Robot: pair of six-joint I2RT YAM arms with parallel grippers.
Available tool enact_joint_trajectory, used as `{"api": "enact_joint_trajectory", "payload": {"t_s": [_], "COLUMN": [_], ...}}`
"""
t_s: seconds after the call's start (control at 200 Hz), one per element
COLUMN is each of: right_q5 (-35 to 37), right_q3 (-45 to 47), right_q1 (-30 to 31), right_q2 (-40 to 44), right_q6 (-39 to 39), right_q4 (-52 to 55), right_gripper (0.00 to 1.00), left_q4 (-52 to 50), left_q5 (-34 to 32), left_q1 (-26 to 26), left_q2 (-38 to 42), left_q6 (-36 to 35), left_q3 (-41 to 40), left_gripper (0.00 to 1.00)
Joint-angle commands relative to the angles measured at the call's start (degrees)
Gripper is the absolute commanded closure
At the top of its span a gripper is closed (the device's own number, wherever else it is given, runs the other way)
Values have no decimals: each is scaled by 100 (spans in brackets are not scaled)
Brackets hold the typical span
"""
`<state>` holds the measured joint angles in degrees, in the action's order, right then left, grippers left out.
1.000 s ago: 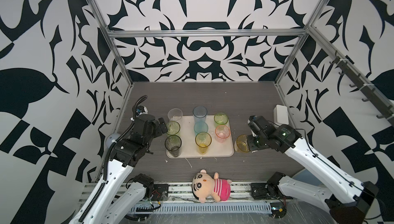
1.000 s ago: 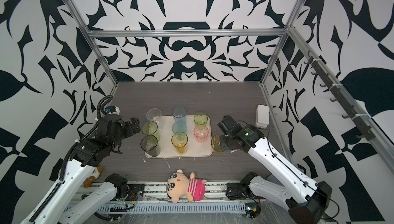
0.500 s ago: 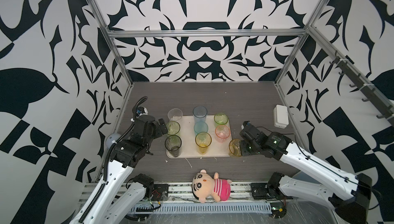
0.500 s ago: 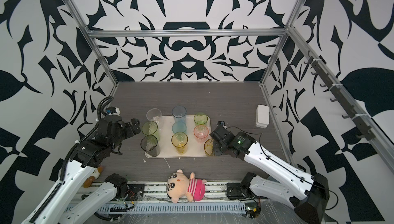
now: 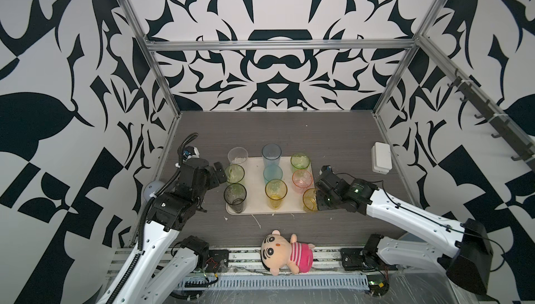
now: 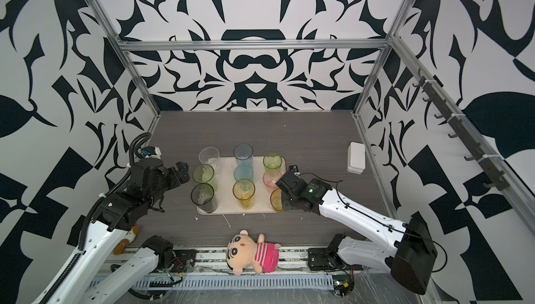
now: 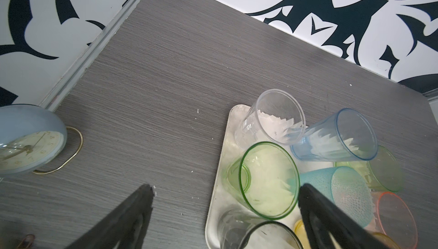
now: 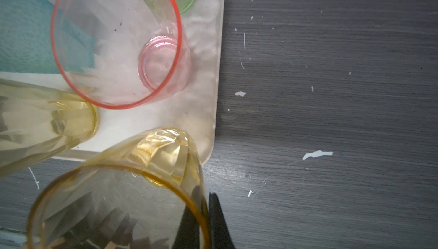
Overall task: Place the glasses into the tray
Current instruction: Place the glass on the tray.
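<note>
The spot beside the pink glass is empty. My right gripper will next move outward and down over the tray's bare near corner (image 5: pixel 301 206) (image 8: pixel 188 123) and release the short glass's rim.
The beige tray (image 5: pixel 255 185) lies mid-table in both top views and carries several upright glasses: clear (image 5: pixel 237 155), blue (image 5: pixel 271 152), two green (image 5: pixel 300 160), teal (image 5: pixel 272 173), pink (image 5: pixel 302 179), smoke grey (image 5: pixel 235 197) and a tall yellow (image 5: pixel 276 193). My right gripper (image 5: pixel 317 200) is shut on the rim of a short yellow glass (image 8: pixel 132 188), pinching its wall. That glass's base is at the tray's near right corner (image 8: pixel 208 146). My left gripper (image 7: pixel 225 189) stands open by the tray's left edge, level with a green glass (image 7: pixel 267 179) and holding nothing.
A small white box (image 5: pixel 381 158) sits by the right wall. A stuffed doll (image 5: pixel 285 249) lies at the table's front edge. A pale blue clock (image 7: pixel 26 141) stands by the left wall, behind my left arm. White flecks dot the grey tabletop (image 8: pixel 331 70).
My right arm has carried the short yellow glass leftward, from beside the tray to its near right corner. The left arm has barely moved and stays open.
</note>
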<state>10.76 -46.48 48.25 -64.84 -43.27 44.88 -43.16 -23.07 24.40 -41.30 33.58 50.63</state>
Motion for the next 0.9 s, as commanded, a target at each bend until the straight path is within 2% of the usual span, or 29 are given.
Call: {"api": "enact_joint_trajectory", "payload": {"t_s": [0.0, 0.895], "right_q5": [86, 88], "right_q3": [-2, -98], "right_q1": [28, 31], "right_q2": [-65, -858], "right_q6": [-99, -393], "right_q4": [-276, -499], "right_gripper": [100, 100], "left_q4": [-209, -211], "left_q5": [-48, -63], "left_q1": [16, 21], "left_q2": [60, 49], "left_q6": [95, 69], "left_q3": [-63, -88], "left_gripper": [0, 0]}}
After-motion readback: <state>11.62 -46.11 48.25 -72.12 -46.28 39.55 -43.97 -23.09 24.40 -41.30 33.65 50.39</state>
